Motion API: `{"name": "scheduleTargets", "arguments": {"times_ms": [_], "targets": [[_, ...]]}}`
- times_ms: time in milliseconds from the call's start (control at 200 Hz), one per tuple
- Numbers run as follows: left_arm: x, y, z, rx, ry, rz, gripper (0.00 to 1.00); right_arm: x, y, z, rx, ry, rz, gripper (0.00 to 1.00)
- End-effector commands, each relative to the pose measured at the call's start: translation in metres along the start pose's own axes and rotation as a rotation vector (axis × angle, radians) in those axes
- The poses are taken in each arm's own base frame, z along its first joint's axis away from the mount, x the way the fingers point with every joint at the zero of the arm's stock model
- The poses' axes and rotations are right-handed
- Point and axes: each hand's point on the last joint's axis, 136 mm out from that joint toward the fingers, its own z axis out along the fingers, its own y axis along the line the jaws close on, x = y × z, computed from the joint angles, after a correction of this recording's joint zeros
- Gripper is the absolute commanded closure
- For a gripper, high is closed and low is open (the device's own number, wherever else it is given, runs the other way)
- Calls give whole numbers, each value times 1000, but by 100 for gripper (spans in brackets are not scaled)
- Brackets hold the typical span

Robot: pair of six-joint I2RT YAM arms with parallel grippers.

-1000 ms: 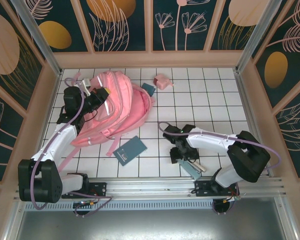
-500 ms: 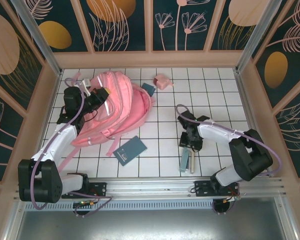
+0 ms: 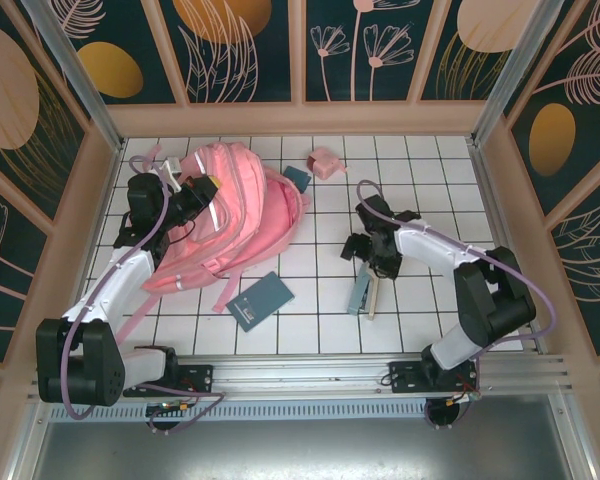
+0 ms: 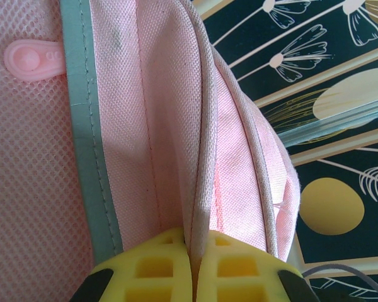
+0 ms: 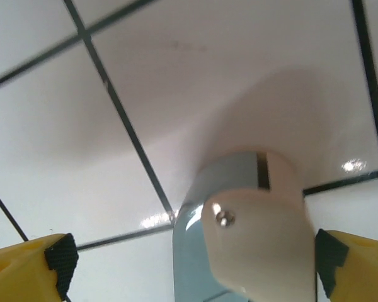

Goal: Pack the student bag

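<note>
The far end of the blue-grey stapler is the only part that reaches between the open fingers. My right gripper will next move back and down along the stapler and close across its body.
The student bag (image 3: 235,215), a big pink backpack with white stripes, lies at the back left of the tiled table. My left gripper (image 3: 204,190) is shut on a piped seam of its fabric; up close, the yellow fingers (image 4: 239,267) pinch that seam of the bag (image 4: 157,126). My right gripper (image 3: 372,264) stands wide open at centre right. A blue-grey stapler with a cream arm lies on the tiles below it. In the right wrist view the stapler's end (image 5: 252,239) sits between the spread fingertips (image 5: 31,267) of the right gripper (image 5: 192,270), not clamped.
A dark teal notebook (image 3: 261,300) lies near the bag's lower edge. A small teal item (image 3: 297,178) and a small pink pouch (image 3: 326,162) sit at the back. Walls enclose the table (image 3: 430,180) on three sides.
My right gripper has travelled away from the near edge toward the table's middle, and the blue-grey stapler has shifted that way too. Its jaws have spread wide. The left arm has stayed still.
</note>
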Motion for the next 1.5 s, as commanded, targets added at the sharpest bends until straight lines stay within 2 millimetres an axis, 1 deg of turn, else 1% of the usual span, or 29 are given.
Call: {"name": "scheduleTargets", "arguments": {"times_ms": [0,85,115,180,240,315,355,395,460,500,540,581,646,686,701,756,831,901,926,961,1086,1101,1146,1231,1276,1341,1391,1451,1496], "targets": [[-13,-27,-8,76,-47,75,100,24,-16,-8,85,23,46,1],[-13,-29,-7,84,-46,74,100,39,-21,-3,123,54,50,1],[-14,-29,-7,84,-47,73,100,40,-24,-1,150,46,42,1],[-13,-29,-7,87,-45,72,100,45,-23,5,173,48,14,1],[-13,-30,-7,92,-41,71,100,46,-20,9,186,39,1,1],[-12,-31,-7,95,-36,74,100,42,-14,8,183,4,-8,2],[-13,-32,-8,93,-36,78,100,41,-11,8,168,-6,-2,5],[-12,-32,-8,90,-33,81,100,41,-7,9,141,-6,-1,11],[-12,-32,-7,82,-21,87,100,41,-6,9,122,-17,13,25],[-11,-34,-6,78,-10,98,100,41,-5,10,111,-20,10,31],[-8,-36,-4,74,10,107,100,40,-5,9,111,-26,15,39],[-6,-40,-1,67,31,122,100,38,-6,7,115,-38,16,46],[-1,-49,3,65,65,155,100,36,-7,5,115,-52,7,52],[6,-47,6,50,91,163,100,34,-8,4,115,-66,8,54],[1,-57,6,62,84,178,100,33,-8,3,112,-71,6,54],[1,-61,7,61,103,188,100,29,-8,-2,100,-91,-1,54],[1,-68,9,59,141,217,100,21,-6,-14,77,-140,-3,55],[3,-74,10,60,187,238,100,10,-1,-33,24,-208,-12,57],[2,-80,10,71,197,249,100,6,2,-40,-1,-230,-15,58],[4,-85,11,81,220,257,100,1,7,-53,-43,-264,-22,60],[11,-103,10,113,293,288,100,-15,27,-100,-197,-389,-79,60],[13,-106,10,119,303,292,100,-17,29,-109,-215,-409,-86,60],[15,-113,8,130,325,310,100,-22,34,-128,-259,-456,-107,63],[18,-124,6,151,367,339,100,-22,57,-161,-425,-509,-191,65],[21,-130,7,162,394,345,100,-21,67,-175,-497,-526,-222,67],[26,-141,8,172,430,363,100,-18,82,-184,-576,-502,-272,67],[31,-151,9,179,454,388,100,-17,92,-183,-604,-479,-292,67],[37,-156,12,167,488,406,100,-13,106,-182,-660,-445,-322,68],[38,-159,12,165,493,412,100,-12,116,-180,-701,-426,-333,68]]}}
